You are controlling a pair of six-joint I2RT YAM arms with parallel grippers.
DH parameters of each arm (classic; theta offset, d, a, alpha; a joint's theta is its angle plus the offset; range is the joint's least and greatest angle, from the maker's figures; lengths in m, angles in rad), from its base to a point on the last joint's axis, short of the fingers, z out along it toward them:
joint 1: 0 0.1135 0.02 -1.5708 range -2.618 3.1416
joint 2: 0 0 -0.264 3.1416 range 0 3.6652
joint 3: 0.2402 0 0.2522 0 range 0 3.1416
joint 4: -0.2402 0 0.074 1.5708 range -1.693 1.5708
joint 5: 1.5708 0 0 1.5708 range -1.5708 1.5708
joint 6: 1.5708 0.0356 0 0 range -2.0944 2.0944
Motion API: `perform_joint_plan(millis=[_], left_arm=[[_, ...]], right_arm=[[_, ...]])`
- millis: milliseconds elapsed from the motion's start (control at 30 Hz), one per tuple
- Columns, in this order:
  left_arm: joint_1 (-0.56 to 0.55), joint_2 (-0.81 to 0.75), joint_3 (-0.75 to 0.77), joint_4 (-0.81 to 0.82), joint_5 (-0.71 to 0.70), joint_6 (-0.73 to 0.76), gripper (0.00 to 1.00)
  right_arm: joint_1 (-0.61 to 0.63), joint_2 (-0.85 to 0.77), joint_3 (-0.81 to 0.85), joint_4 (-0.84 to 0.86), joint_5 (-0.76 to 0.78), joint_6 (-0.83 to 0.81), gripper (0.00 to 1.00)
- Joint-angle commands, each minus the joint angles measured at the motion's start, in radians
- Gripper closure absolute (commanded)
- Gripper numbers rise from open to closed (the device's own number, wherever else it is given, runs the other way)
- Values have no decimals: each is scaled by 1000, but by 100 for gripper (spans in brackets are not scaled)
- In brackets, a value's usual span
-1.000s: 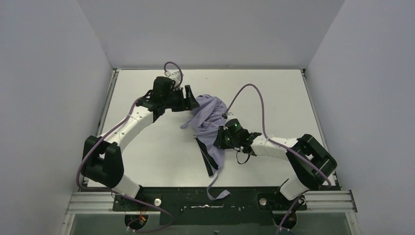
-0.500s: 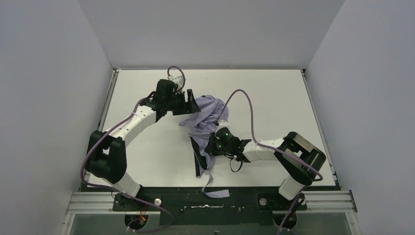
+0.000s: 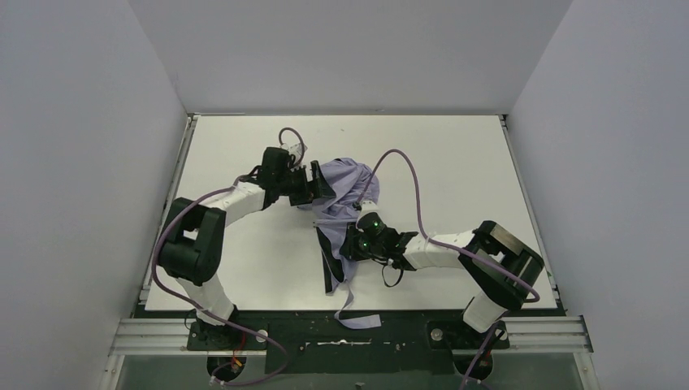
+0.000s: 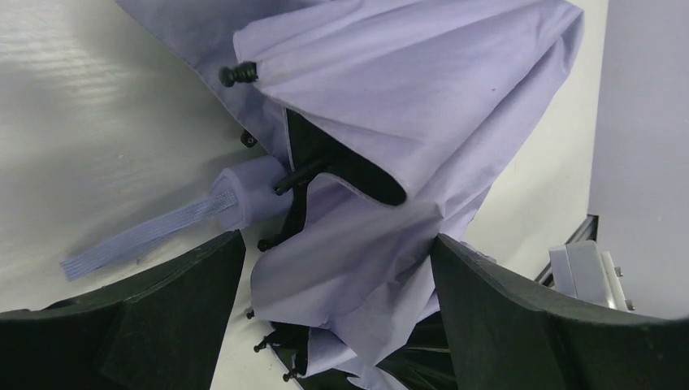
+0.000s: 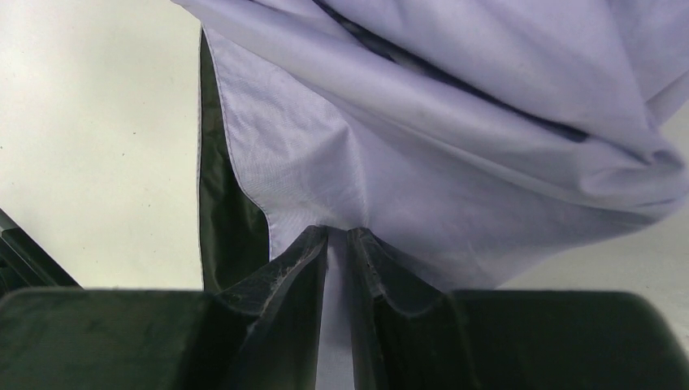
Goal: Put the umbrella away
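Observation:
I will next raise my left gripper a little and close its fingers on the fabric edge beside the black lining [image 3: 331, 262].
The umbrella [image 3: 348, 185] lies half-collapsed mid-table, crumpled lavender fabric with black lining [image 3: 331, 262] spread toward the front. My left gripper [image 3: 318, 189] is open at its left side. In the left wrist view the fabric [image 4: 406, 89] hangs between my spread fingers [image 4: 162, 313]. The lavender knob handle [image 4: 248, 191] and its strap [image 4: 134, 242] lie just ahead. My right gripper [image 3: 349, 244] is opening on a fold of the fabric. In the right wrist view the fingertips [image 5: 313, 252] are parting over the lavender fabric [image 5: 455, 138].
A lavender strip [image 3: 357, 317] of the umbrella trails over the table's [image 3: 455, 154] front edge onto the black base rail. The right arm's purple cable [image 3: 406, 162] arcs over the table to the right of the umbrella. Grey walls close in the table.
My left gripper has moved nearer and closed in on the umbrella's left side. My right gripper pulled the fabric left and toward the front, then held still.

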Motion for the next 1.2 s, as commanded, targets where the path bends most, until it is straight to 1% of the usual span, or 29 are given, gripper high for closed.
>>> perform_joint_plan(millis=[0, 233, 400, 533, 700, 833, 933, 1067, 1100, 1133, 1167], left_arm=[[-1, 29, -25, 210, 110, -67, 17], [0, 23, -74, 363, 182, -135, 16], [0, -28, -88, 384, 202, -146, 25], [0, -69, -109, 392, 211, -154, 38], [0, -118, -142, 397, 213, -160, 48], [0, -140, -139, 387, 221, -159, 64], [0, -138, -129, 378, 230, -153, 77], [0, -124, -114, 355, 237, -141, 92], [0, -119, -112, 353, 240, -140, 98], [0, -118, -109, 350, 244, -140, 100], [0, -119, -105, 344, 244, -140, 100]], right_arm=[[11, -23, 37, 9, 12, -22, 81], [15, -17, 36, 3, 12, -26, 81], [18, -6, 38, 0, 14, -26, 81], [20, 5, 42, -2, 14, -25, 81], [22, 12, 44, -2, 17, -26, 81], [22, 18, 48, -2, 15, -26, 80], [24, 23, 48, 0, 16, -24, 80], [25, 24, 45, -1, 19, -21, 80], [25, 24, 44, -2, 21, -22, 80], [25, 23, 44, -2, 20, -21, 80], [26, 23, 43, -3, 22, -20, 80]])
